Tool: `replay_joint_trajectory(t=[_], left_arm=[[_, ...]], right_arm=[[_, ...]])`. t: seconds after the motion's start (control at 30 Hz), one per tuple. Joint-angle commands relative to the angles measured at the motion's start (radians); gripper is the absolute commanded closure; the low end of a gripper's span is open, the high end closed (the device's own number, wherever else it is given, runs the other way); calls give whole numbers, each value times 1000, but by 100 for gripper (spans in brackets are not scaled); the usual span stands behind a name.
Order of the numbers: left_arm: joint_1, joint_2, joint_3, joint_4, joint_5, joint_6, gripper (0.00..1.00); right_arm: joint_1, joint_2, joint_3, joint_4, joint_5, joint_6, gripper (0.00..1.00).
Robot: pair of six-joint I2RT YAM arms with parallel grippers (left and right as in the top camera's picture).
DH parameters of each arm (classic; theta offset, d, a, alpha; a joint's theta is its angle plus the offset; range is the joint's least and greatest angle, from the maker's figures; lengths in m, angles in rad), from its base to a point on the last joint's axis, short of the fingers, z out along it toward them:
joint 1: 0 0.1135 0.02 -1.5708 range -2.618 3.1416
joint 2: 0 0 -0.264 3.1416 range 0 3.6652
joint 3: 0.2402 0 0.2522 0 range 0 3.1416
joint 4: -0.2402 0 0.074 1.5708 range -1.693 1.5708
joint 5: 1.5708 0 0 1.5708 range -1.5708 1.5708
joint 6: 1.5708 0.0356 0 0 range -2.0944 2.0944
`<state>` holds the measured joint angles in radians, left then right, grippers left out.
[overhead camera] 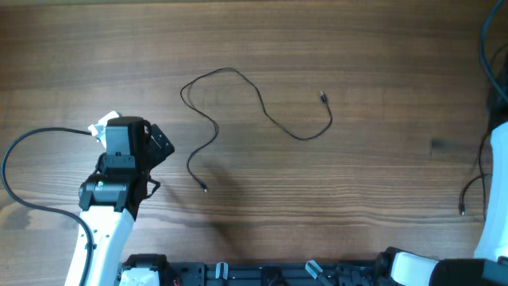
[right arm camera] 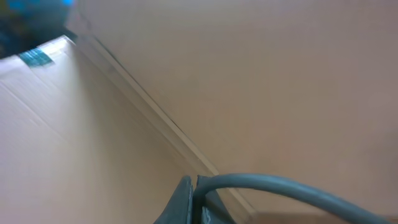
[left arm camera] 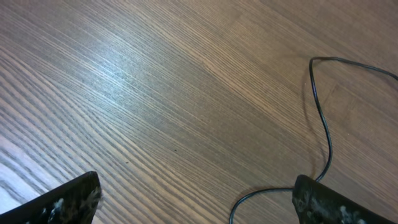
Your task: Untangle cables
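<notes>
My right gripper should take the held cable outward to the far corner of the tabletop by the dark cords and keep it clear of the loose curl.
One thin black cable point(overhead camera: 262, 103) lies loose in an open curl on the wooden table, with a plug end at the front left point(overhead camera: 205, 188) and another at the right point(overhead camera: 323, 97). My left gripper point(overhead camera: 161, 148) is open just left of it. In the left wrist view the fingers point(left arm camera: 196, 186) are wide apart above the wood, and a strand of this cable point(left arm camera: 323, 124) runs by the right finger. My right gripper point(right arm camera: 194, 186) is shut on a cable point(right arm camera: 280, 185) and faces blurred beige surfaces. A second thin cable point(overhead camera: 470, 187) hangs by the right arm at the right edge.
The left arm's thick cord point(overhead camera: 16, 159) loops over the table's left side, by a small white scrap point(overhead camera: 101, 127). Dark cords point(overhead camera: 486, 48) run down the far right edge. A black rail point(overhead camera: 262, 274) lines the table's front edge. The white right arm point(overhead camera: 496, 191) stands at the right.
</notes>
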<state>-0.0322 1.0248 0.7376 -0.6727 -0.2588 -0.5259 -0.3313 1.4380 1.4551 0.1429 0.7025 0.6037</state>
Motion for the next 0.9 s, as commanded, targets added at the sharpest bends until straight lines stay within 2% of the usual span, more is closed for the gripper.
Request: replay_joint_trajectory(t=[0.0,0.13,0.23,0.57,0.7,0.87], left_arm=[[5,3,2,2,8,-6,0],[5,3,2,2,8,-6,0],[6,3,2,2,8,-6,0],[6,3,2,2,8,-6,0],[5,3,2,2,8,-6,0],[5,3,2,2,8,-6,0]], right_arm=[[-23,46,7,126,-125,-98,95],[-24,114,7,298,-182,-243,95],[-24,173,7,312,-189,-234,96],[-23,422,7,93,-234,-193,96],[-24,465,7,11,-251,-101,96],[-24,489,7,-23,-365,-107,96]])
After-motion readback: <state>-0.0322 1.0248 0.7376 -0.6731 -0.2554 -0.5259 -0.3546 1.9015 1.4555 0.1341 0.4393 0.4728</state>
